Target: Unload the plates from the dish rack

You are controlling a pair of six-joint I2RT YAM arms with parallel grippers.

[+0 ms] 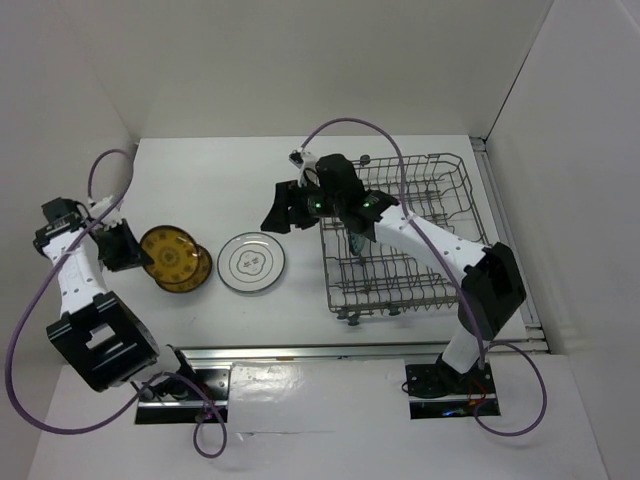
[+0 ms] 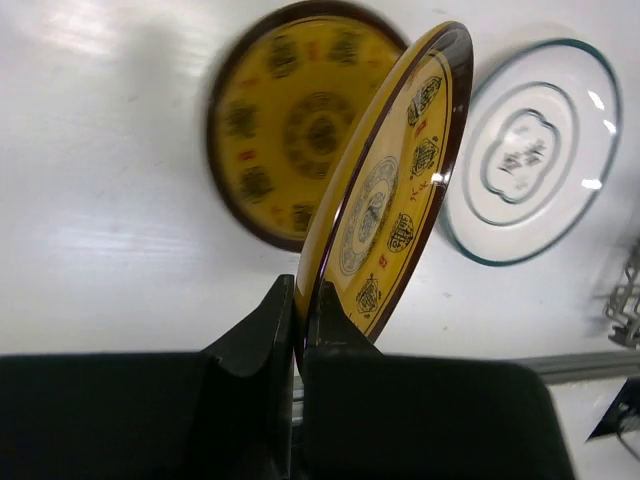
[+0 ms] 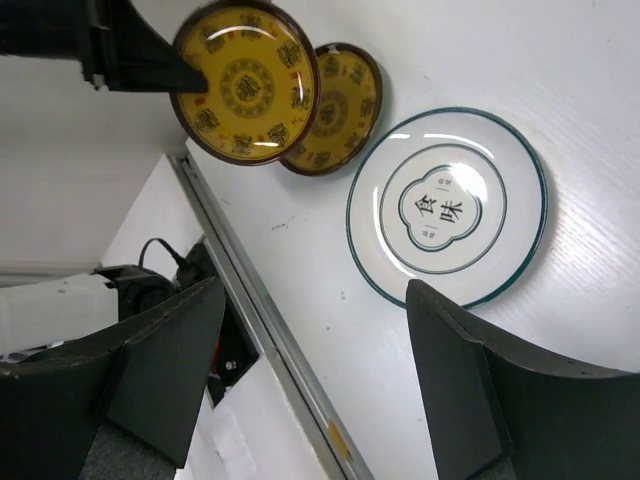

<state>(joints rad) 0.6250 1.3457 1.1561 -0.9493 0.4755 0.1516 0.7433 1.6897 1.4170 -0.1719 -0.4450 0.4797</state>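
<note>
The left gripper lowers and shifts its tilted, off-centre plate toward the flat yellow-brown plate [image 1: 187, 269] [image 2: 312, 130] next, then stacks it there.
My left gripper [image 1: 128, 246] is shut on the rim of a yellow-brown plate [image 2: 385, 200] and holds it tilted above a second yellow-brown plate [image 2: 285, 130] that lies flat on the table. Both show in the top view, held [image 1: 166, 251] and lying [image 1: 192, 272]. A white plate with a dark rim and grey centre design [image 1: 251, 262] lies to their right. The grey wire dish rack [image 1: 420, 270] stands at the right. My right gripper [image 1: 285, 212] is open and empty, above the table between the white plate and the rack. In the right wrist view [image 3: 320, 340] its jaws stand wide apart over the white plate [image 3: 447, 205].
A metal rail [image 1: 350, 350] runs along the table's near edge, with cables and the arm bases beyond it. White walls close the table at the back and sides. A dark bluish shape [image 1: 356, 240] stands among the rack's tines under the right arm; I cannot tell what it is.
</note>
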